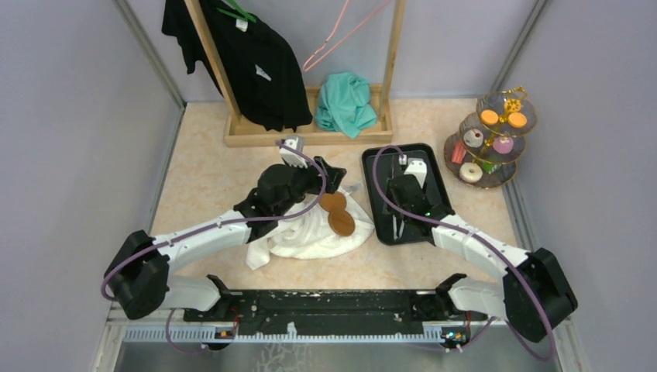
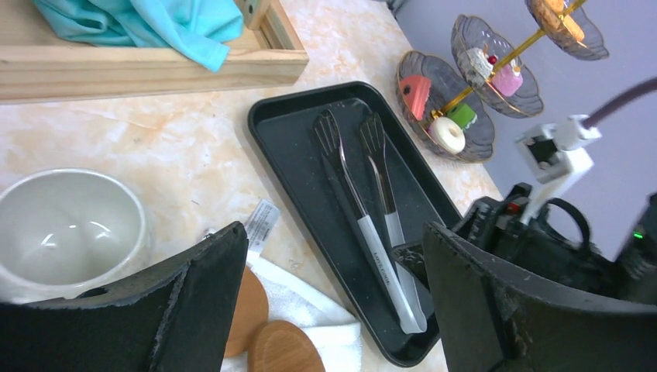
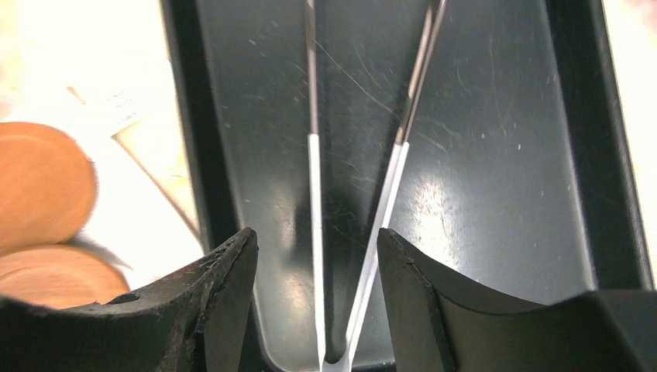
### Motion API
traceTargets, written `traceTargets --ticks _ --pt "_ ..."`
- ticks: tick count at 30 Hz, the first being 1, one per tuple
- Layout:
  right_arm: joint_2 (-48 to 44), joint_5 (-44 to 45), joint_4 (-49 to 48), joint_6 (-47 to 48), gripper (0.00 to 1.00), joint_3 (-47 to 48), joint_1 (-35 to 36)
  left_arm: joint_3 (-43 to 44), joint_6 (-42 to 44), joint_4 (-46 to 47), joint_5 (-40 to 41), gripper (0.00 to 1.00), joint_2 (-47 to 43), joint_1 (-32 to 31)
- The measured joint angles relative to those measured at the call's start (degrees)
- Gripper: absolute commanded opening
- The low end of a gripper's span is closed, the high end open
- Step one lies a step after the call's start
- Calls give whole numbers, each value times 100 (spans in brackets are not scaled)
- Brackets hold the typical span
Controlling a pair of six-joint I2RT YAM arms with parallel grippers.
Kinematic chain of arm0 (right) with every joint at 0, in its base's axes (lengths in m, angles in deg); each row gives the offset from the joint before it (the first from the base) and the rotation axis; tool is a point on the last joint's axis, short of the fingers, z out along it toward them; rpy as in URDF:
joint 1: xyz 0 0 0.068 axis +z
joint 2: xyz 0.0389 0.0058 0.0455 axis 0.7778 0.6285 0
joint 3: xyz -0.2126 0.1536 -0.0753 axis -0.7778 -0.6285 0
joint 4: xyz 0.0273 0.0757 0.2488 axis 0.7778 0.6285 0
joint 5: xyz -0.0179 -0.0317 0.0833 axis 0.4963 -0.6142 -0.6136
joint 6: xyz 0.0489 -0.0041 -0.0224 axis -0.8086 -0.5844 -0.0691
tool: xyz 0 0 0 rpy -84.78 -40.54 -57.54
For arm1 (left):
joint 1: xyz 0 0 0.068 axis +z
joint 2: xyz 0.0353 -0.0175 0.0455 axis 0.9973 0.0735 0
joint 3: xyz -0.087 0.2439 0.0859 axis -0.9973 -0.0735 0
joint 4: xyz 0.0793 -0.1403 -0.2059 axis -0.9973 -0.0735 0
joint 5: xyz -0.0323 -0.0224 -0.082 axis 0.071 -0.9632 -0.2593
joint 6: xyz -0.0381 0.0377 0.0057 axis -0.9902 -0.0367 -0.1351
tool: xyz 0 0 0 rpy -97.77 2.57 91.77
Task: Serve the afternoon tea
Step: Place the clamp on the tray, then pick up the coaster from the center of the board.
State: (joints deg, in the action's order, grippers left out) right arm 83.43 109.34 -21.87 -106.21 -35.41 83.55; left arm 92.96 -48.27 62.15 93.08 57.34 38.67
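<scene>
I will move my right gripper to the left in the top view next, across the tray's rim and onto the uncovered near edge of the nearer coaster, which lies that way.
The clear-glass three-tier stand [image 1: 488, 139] with its gold frame stands at the back right. It holds orange discs [image 1: 490, 117], a white doughnut [image 2: 447, 133], a green piece [image 2: 463, 115] and a red piece [image 2: 416, 91]. The stand also shows in the left wrist view [image 2: 480, 139]. The grey mug [image 2: 66, 229] stands upright and empty just left of my left gripper [image 2: 333, 232], which is open and holds nothing. The arm hides the mug from above. My right gripper [image 3: 316, 236] is open, low over the black tray, with a finger on each side of the tongs' handle end.
The black tray [image 1: 438, 198] holds the long metal tongs [image 3: 311, 178]. Two wooden coasters [image 1: 337, 213] lie on a white towel [image 1: 310, 236] left of the tray. A wooden rack [image 1: 256, 138] with black and teal clothes stands at the back.
</scene>
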Motion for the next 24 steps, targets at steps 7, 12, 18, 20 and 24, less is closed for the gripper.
traceTargets --ticks 7,12,18,20,24 --pt "-411 317 -328 608 58 162 774 -330 105 -201 433 89 -675 0" --pt "-50 737 -758 1051 57 345 1685 -625 125 -343 715 90 -1093 0" --pt "273 1060 -1185 1425 54 343 2653 -901 118 -553 1086 90 -1563 2" --pt "361 1178 -1283 1497 54 343 2857 -1003 96 -573 1211 91 -1703 2" --pt "586 1335 -1388 1591 54 345 3217 -1231 -9 -634 1434 91 -1939 2"
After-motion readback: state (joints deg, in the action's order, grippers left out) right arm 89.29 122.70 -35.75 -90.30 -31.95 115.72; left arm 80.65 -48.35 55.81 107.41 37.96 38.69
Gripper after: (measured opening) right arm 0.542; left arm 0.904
